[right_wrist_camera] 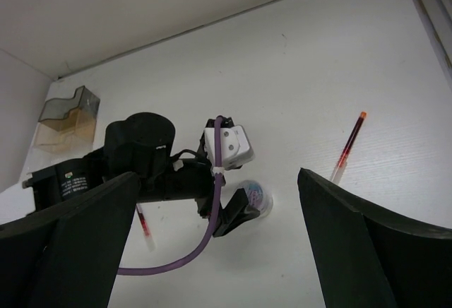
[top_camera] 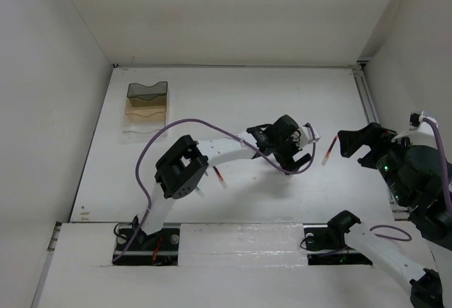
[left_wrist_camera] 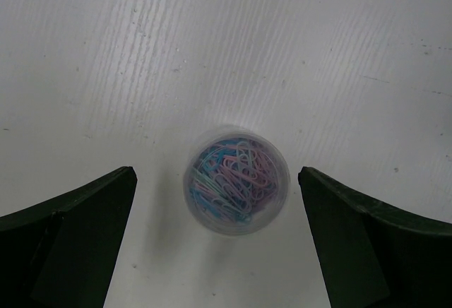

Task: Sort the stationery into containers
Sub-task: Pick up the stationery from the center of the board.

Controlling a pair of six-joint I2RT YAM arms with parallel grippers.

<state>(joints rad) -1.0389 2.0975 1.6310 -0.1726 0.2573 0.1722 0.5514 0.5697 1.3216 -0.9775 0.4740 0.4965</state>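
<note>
I should next lower my left gripper's parted fingers past the cylinder's rim and close them on the cylinder's sides, because the clear round cylinder (left_wrist_camera: 236, 179) stands below my left gripper, between its fingers.
In the left wrist view a small clear round cylinder (left_wrist_camera: 236, 179) full of pastel paper clips stands upright on the white table. My left gripper (left_wrist_camera: 217, 174) is open above it, one finger on each side, the right one close to its rim. From the top my left gripper (top_camera: 289, 161) hides the cylinder. A slim red pen (top_camera: 328, 154) lies just left of my open, empty right gripper (top_camera: 358, 149). A second slim pen (top_camera: 220, 176) with red ink lies partly under the left forearm. The clear box (top_camera: 146, 107) with a brownish inside stands at the far left.
White walls close in the table on the left, back and right. A metal rail (top_camera: 364, 96) runs along the right edge. The left arm's purple cable (top_camera: 152, 152) loops above the table's middle. The right wrist view shows the cylinder (right_wrist_camera: 256, 196), red pen (right_wrist_camera: 348, 145) and box (right_wrist_camera: 67, 117).
</note>
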